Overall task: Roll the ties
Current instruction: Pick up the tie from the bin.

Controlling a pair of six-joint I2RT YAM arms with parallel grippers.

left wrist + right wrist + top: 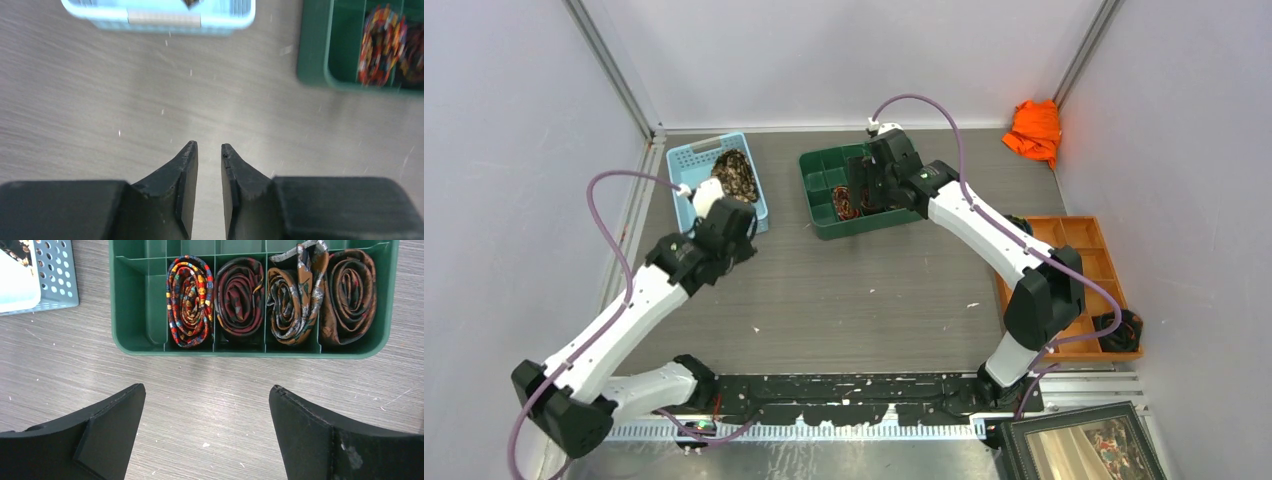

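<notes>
The mottled brown tie lies below and outward of the left gripper, so the robot should next move that gripper outward over the basket's rim and lower it onto the tie.
Several rolled ties sit in the front row of the green divided tray: a multicoloured coil, a dark red one, a loose brown and grey one and a brown one. An unrolled mottled brown tie lies in the light blue basket. My right gripper is wide open and empty, above the bare table just in front of the tray. My left gripper is empty, its jaws a narrow gap apart, over the table near the basket.
A bright orange cloth lies in the back right corner. A wooden divided tray stands at the right edge. A framed picture lies at the near right. Grey walls enclose the table on three sides.
</notes>
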